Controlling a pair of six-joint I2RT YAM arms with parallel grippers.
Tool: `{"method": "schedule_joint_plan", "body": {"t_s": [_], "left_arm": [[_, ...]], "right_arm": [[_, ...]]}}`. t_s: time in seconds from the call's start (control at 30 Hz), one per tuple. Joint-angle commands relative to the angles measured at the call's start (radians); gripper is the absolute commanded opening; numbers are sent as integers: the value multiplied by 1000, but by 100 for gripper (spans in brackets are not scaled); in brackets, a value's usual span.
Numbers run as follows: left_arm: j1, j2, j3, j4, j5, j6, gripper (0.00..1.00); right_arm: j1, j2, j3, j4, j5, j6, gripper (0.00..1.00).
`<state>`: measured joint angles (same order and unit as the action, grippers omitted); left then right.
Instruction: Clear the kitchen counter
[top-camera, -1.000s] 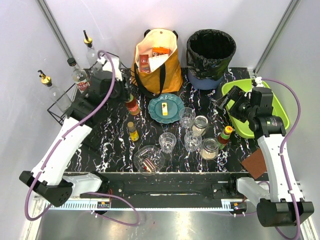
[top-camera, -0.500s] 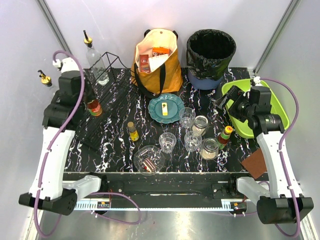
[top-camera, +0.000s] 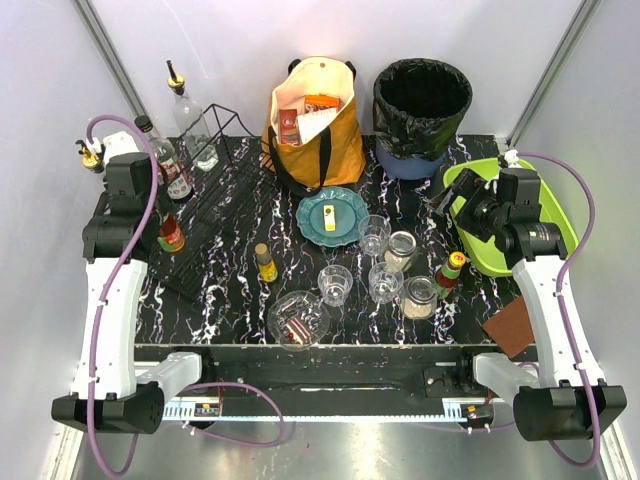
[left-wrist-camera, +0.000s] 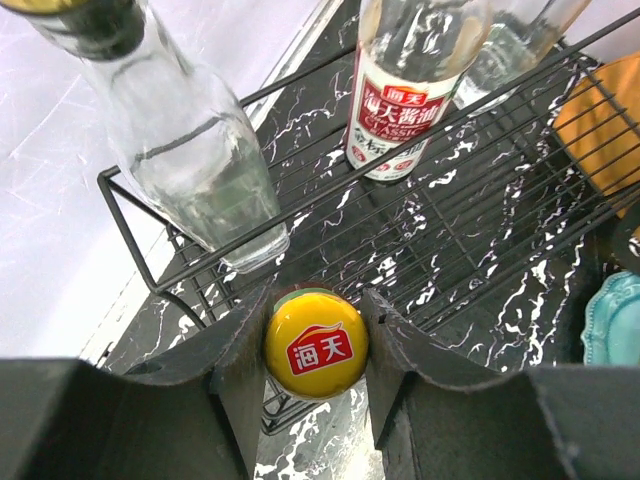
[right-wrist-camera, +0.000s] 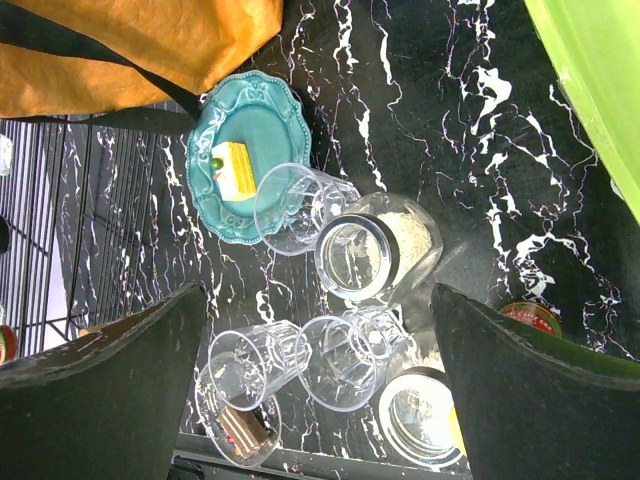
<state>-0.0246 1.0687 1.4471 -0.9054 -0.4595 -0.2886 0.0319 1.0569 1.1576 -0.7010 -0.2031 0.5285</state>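
Note:
The sauce bottle is at the rack's near corner (top-camera: 172, 244) (left-wrist-camera: 300, 338), so my left gripper needs to go down slightly toward the nearest clear bottle, then open over the wires.
The kitchen counter (top-camera: 230, 290) is black with white veins. My left gripper (top-camera: 168, 230) is shut on a sauce bottle (top-camera: 172, 236) with a yellow cap (left-wrist-camera: 316, 345) and holds it at the near left corner of the black wire rack (top-camera: 205, 205). In the left wrist view both fingers (left-wrist-camera: 245, 350) press the cap's sides. I cannot tell whether the bottle rests on anything. My right gripper (top-camera: 447, 203) is open and empty, above the counter beside the lime-green tray (top-camera: 545, 215). In the right wrist view it (right-wrist-camera: 318, 300) hangs over several glasses (right-wrist-camera: 345, 360).
The rack (left-wrist-camera: 420, 210) holds a soy sauce bottle (left-wrist-camera: 410, 90) and a clear bottle (left-wrist-camera: 200, 170). On the counter are a teal plate (top-camera: 331, 215), glasses (top-camera: 335, 283), jars (top-camera: 419, 296), small bottles (top-camera: 265, 262), a glass bowl (top-camera: 298, 320), an orange bag (top-camera: 315, 130) and a black bin (top-camera: 422, 105).
My left arm has swung left with the sauce bottle, from beside the teal plate across the rack to its near left corner. The right arm has barely moved.

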Motion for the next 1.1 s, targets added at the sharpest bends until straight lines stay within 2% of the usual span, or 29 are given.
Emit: {"method": "schedule_joint_plan", "body": {"t_s": [0.0,0.1,0.13,0.4,0.47,0.63,0.8,0.87,0.9,1.07], "left_arm": [[23,-19,-27,157,8,-3,0],[60,-16,-53,160,13,-4,0],[64,-15,-54,154,15,-9,3],[69,-16,-71,148,22,-8,43],[69,-18,-65,148,12,-1,58],[69,-24,-41,148,-11,9,80],[69,-49,-1,143,-57,42,86],[69,-56,39,129,-50,52,95],[69,-59,62,123,-35,57,99],[66,-53,172,74,136,95,99]], "right_arm": [[0,2,39,12,-19,-21,99],[0,0,34,12,-19,-22,99],[2,0,33,11,-19,-21,99],[2,9,31,5,-13,-22,99],[2,14,30,6,-13,-22,99],[2,31,33,9,-22,-22,100],[2,40,45,-5,5,-28,99],[2,44,53,-11,7,-35,99],[0,46,54,-11,8,-36,99],[2,58,68,-11,1,-36,99]]}}
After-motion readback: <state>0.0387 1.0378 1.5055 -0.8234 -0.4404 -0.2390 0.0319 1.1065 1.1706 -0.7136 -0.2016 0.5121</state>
